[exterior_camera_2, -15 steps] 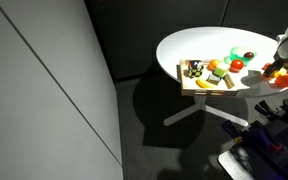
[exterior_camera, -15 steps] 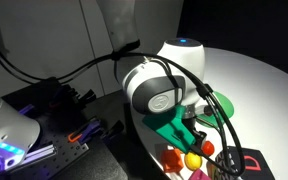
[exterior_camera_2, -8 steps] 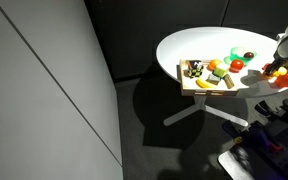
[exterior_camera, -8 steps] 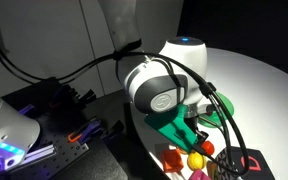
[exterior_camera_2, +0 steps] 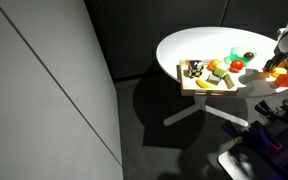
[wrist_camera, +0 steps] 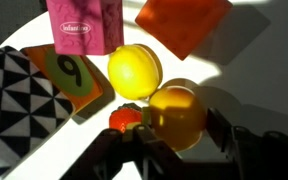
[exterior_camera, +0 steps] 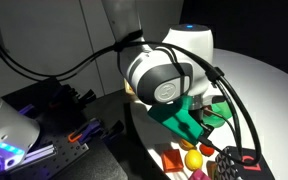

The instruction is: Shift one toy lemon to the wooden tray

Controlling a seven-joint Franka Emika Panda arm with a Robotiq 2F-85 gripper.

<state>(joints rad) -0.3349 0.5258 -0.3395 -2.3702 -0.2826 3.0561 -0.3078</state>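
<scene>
The wooden tray is across the table from my gripper. My gripper must next lift, go past the green bowl, and lower to let go of the toy lemon beside the orange ball [exterior_camera_2: 206, 66].
In the wrist view my gripper [wrist_camera: 179, 126] is shut on a toy lemon [wrist_camera: 177, 112], a yellow ball lying in shadow between the two dark fingers [wrist_camera: 222, 128]. A toy lemon [wrist_camera: 134, 70] sits just beyond it on the white table. The wooden tray [exterior_camera_2: 189, 84] stands near the table's front edge in an exterior view, holding several toy foods, well apart from the arm [exterior_camera_2: 287, 42] at the far right edge. In an exterior view the arm's wrist [exterior_camera: 160, 82] hides the gripper, and a yellow lemon [exterior_camera: 194, 158] shows below it.
Near the held toy lemon lie a small red piece [wrist_camera: 124, 119], an orange block [wrist_camera: 182, 22], a pink block [wrist_camera: 84, 25], an orange number card [wrist_camera: 69, 78] and a black-and-white patterned card [wrist_camera: 14, 115]. A green bowl [exterior_camera_2: 236, 52] and red ball [exterior_camera_2: 237, 64] sit behind the tray.
The gripper has shut on the lemon. In the exterior view the arm's wrist has risen and shifted slightly to the right.
</scene>
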